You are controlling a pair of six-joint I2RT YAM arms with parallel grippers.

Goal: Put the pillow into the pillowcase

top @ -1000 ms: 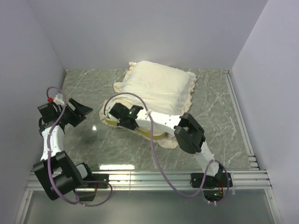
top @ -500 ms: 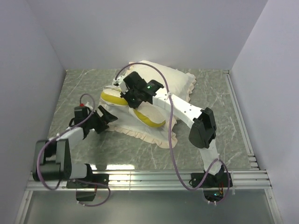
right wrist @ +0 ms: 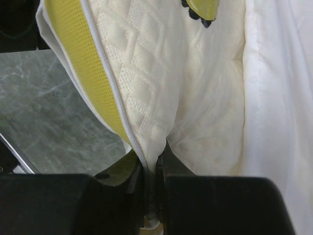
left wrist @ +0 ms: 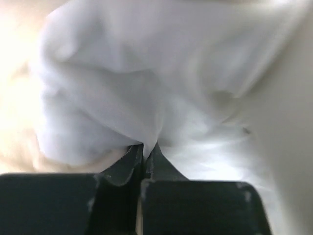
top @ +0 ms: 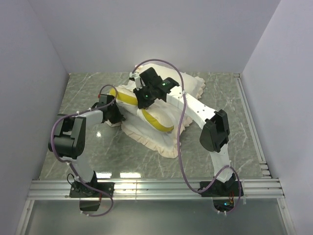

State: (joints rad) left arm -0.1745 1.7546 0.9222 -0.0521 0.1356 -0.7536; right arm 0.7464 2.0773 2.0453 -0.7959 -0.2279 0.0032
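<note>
My right gripper draws the pillow's edge back and down onto bare white pillowcase cloth (top: 137, 123) next, then releases it, since the cloth lies below and back.
The pillow (top: 126, 97) is cream with a bright yellow edge band, and part of it shows at the left mouth of the pillowcase (top: 151, 138). The white, ruffle-trimmed pillowcase lies across the middle of the table. My right gripper (top: 143, 98) is shut on the pillow's quilted edge, pinched thin between its jaws (right wrist: 152, 166). Yellow band and cream quilting (right wrist: 146, 73) rise above the jaws, with white pillowcase cloth (right wrist: 279, 98) at the right. My left gripper (top: 115, 115) sits at the pillowcase's left edge, shut on a fold of white fabric (left wrist: 146, 88) at its fingertips (left wrist: 149, 149).
The grey marble table (top: 88, 88) is boxed in by white walls at left, back and right. An aluminium rail (top: 156, 186) runs along the near edge, with another strip down the right side. Purple cables loop over both arms.
My left arm swung in from the left wall to the pillowcase's left edge and shut on the cloth. My right arm carried the pillow up and toward the back.
</note>
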